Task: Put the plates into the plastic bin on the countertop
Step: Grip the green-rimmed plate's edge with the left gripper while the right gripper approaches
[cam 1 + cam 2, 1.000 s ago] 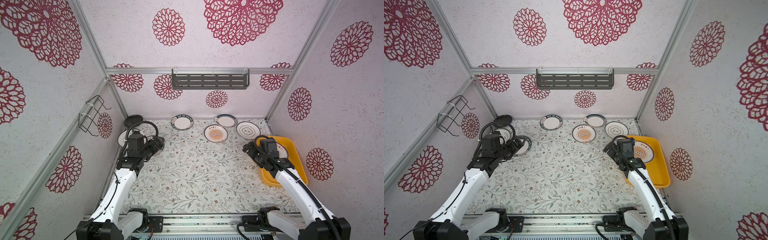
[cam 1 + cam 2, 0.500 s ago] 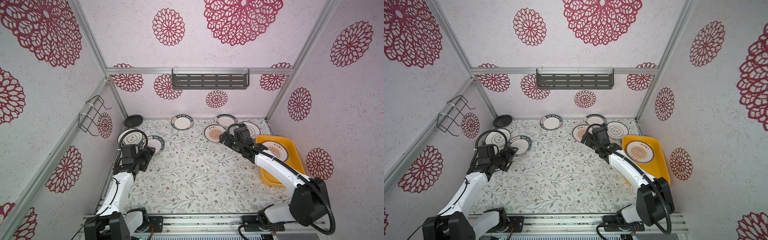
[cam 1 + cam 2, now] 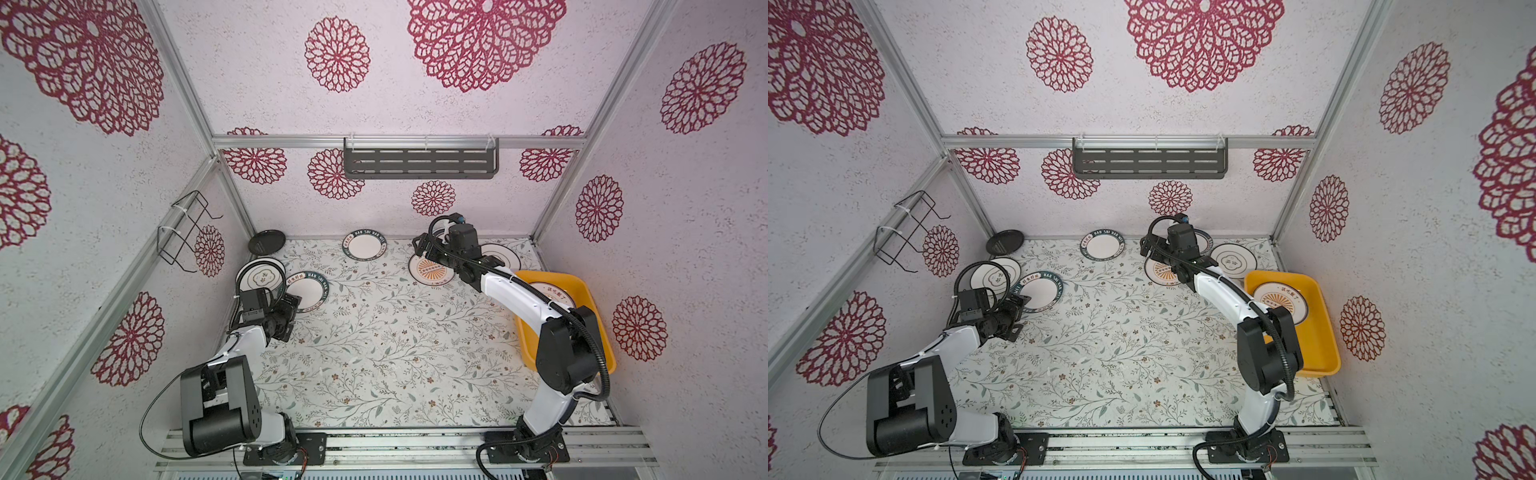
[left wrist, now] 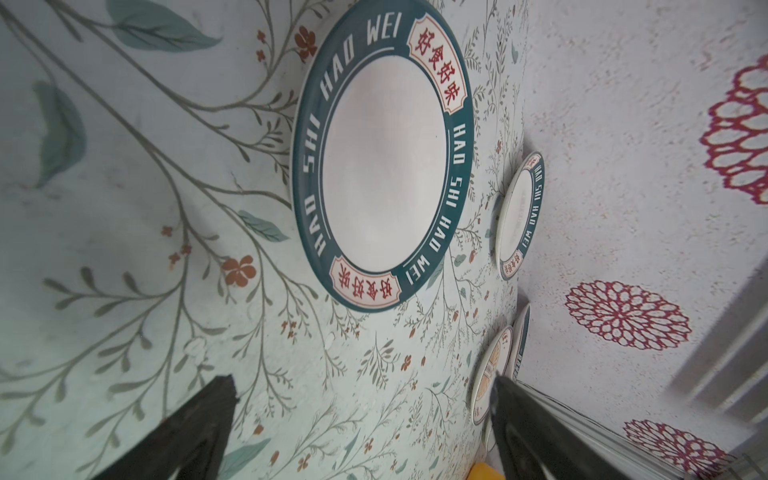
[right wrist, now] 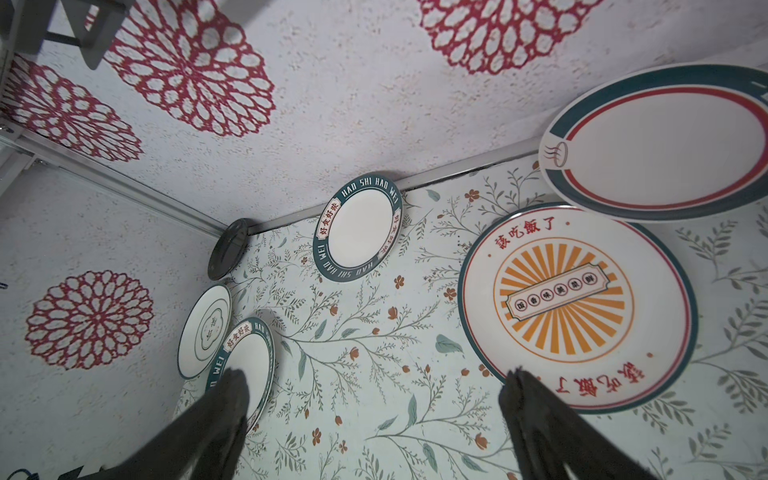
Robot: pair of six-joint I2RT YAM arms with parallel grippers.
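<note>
I should move my left gripper down and outward onto the near rim of the teal-lettered plate [image 3: 1032,309] beside the line-motif one, as that rim is uncovered toward my open fingers.
Several plates lie on the countertop [image 3: 374,345]: a small black one [image 3: 266,242], a teal-lettered one [image 3: 364,245] at the back, another teal-lettered one [image 3: 309,291] and a line-motif one [image 3: 259,274] at the left, and an orange sunburst one [image 3: 430,270]. Another sunburst plate [image 3: 557,293] lies in the yellow plastic bin [image 3: 598,332] at the right. My left gripper [image 3: 293,318] is open and empty just in front of the left teal plate [image 4: 382,153]. My right gripper [image 3: 419,245] is open and empty over the near-left edge of the sunburst plate [image 5: 577,311].
A teal-and-red-rimmed plate [image 5: 665,145] overlaps the sunburst plate at the back wall. A line-motif plate [image 3: 505,257] sits partly behind my right arm. A grey slotted shelf [image 3: 419,163] hangs on the back wall and a wire rack [image 3: 185,232] on the left wall.
My right arm has swung from over the bin to the back middle, leaving a sunburst plate uncovered in the bin. My left gripper has come down in front of the left plates.
</note>
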